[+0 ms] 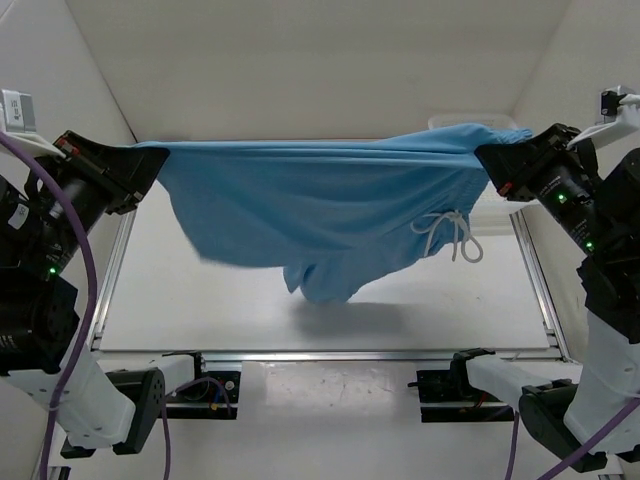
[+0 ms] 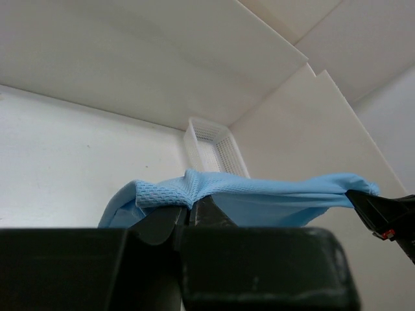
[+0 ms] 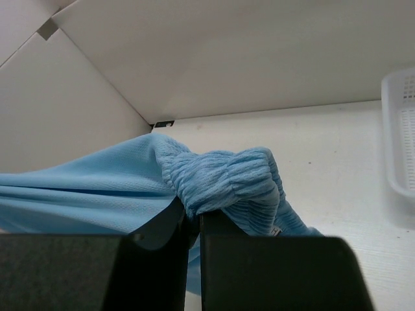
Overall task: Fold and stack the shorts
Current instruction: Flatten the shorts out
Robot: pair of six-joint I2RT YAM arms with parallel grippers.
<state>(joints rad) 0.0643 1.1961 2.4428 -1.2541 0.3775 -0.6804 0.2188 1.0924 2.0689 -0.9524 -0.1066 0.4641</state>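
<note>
I need to move my right gripper outward and partway down toward the bare tabletop (image 3: pixel 314 146) beside the basket next, to let go of the hanging waistband while it is still in the air.
The light-blue shorts (image 1: pixel 330 205) hang stretched in the air between both arms, sagging in the middle above the table, with the white drawstring (image 1: pixel 445 235) dangling near the right end. My left gripper (image 1: pixel 150 165) is shut on the left corner of the shorts; in the left wrist view the gripper (image 2: pixel 187 214) pinches a fold of mesh fabric (image 2: pixel 175 191). My right gripper (image 1: pixel 490 165) is shut on the gathered waistband; in the right wrist view the gripper (image 3: pixel 198 217) clamps the ribbed band (image 3: pixel 224 178).
A white mesh basket (image 2: pixel 214 149) stands at the back right of the table, its edge (image 3: pixel 399 129) also showing in the right wrist view. White enclosure walls (image 1: pixel 300 60) rise at the back and sides. Metal rails (image 1: pixel 380 355) frame the table.
</note>
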